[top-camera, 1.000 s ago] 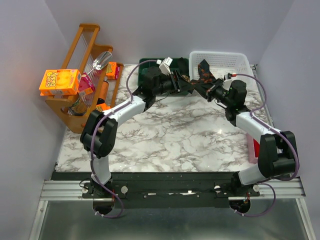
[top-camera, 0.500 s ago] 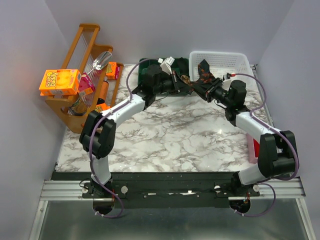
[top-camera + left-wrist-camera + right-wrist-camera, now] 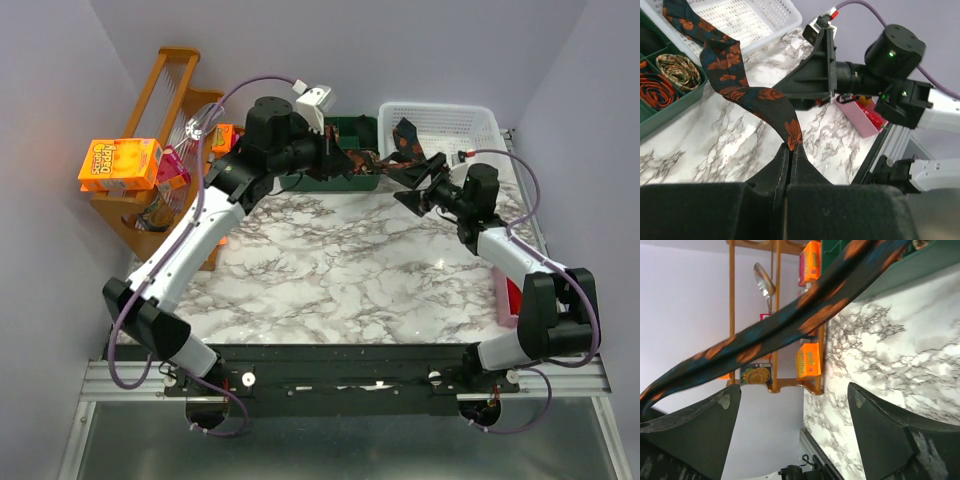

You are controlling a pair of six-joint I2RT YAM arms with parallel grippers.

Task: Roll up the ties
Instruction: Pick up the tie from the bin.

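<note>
The right gripper moves outward next, toward the basket's front corner and onto the hanging tie strip (image 3: 390, 163) (image 3: 795, 326), because the tie strip crosses just beyond the wide-open fingers.
A dark navy tie (image 3: 742, 95) with orange flowers hangs in the air, stretched from the white basket (image 3: 455, 118) to my left gripper (image 3: 791, 148). That gripper (image 3: 350, 160) is shut on the tie's narrow tip. In the top view the tie (image 3: 402, 140) drapes over the basket's front corner. My right gripper (image 3: 416, 186) stands wide open just below and beside the strip. The strip (image 3: 790, 322) crosses above the right gripper (image 3: 794, 390), which holds nothing. Two rolled ties (image 3: 672, 70) sit in the green tray (image 3: 670, 116).
The green tray (image 3: 362, 128) stands at the back centre, left of the basket. A wooden rack (image 3: 175, 95) with an orange box (image 3: 120, 163) and snack packs fills the back left. A pink box (image 3: 505, 300) lies at the right table edge.
The right gripper has opened and let go of the tie. The left gripper has shut on the tie's tip, and the left arm has lifted and swung up.
</note>
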